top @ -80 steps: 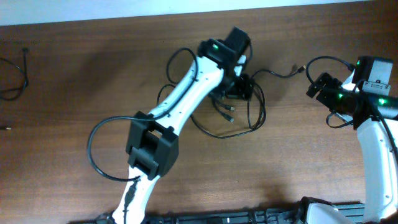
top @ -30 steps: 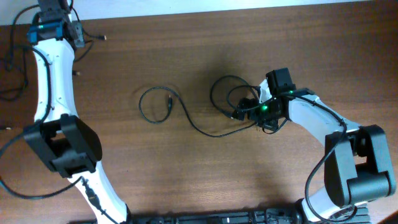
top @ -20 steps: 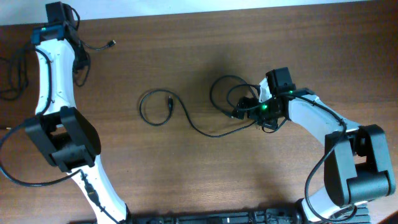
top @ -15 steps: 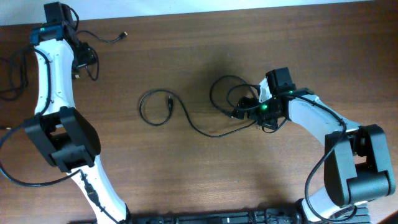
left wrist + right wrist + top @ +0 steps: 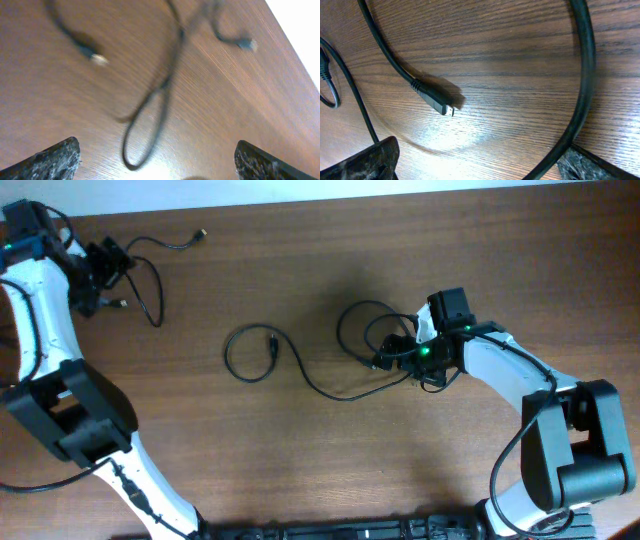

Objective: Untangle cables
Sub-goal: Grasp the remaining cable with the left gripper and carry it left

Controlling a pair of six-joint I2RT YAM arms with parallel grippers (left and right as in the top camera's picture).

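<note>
The left gripper moves back and across onto the second cable's trailing part (image 5: 346, 398) next, since that lies to the gripper's right in the overhead view, nearer the base.
One thin black cable (image 5: 150, 255) lies at the back left, with a silver-tipped plug (image 5: 200, 233) at its end. My left gripper (image 5: 105, 265) is open just left of it. In the left wrist view its fingers (image 5: 160, 155) stand wide apart above a blurred cable loop (image 5: 155, 115) and two plug ends (image 5: 97, 59). A second cable (image 5: 245, 350) forms a loop mid-table and trails right into a bunch of loops (image 5: 355, 325). My right gripper (image 5: 390, 358) is open over that bunch. In the right wrist view (image 5: 480, 155) a plug (image 5: 442, 105) lies ahead, and a cable arc (image 5: 585, 75) runs down to the right finger.
The table's back edge (image 5: 300, 202) meets a white wall just behind the left cable. A black base (image 5: 400, 530) runs along the front edge. The left arm's own thick wire loops near its wrist (image 5: 60, 225).
My left arm has swung from the bunch to the back left corner and further left. The cable it carried now lies on the table there. The right arm came to the bunch and stays.
</note>
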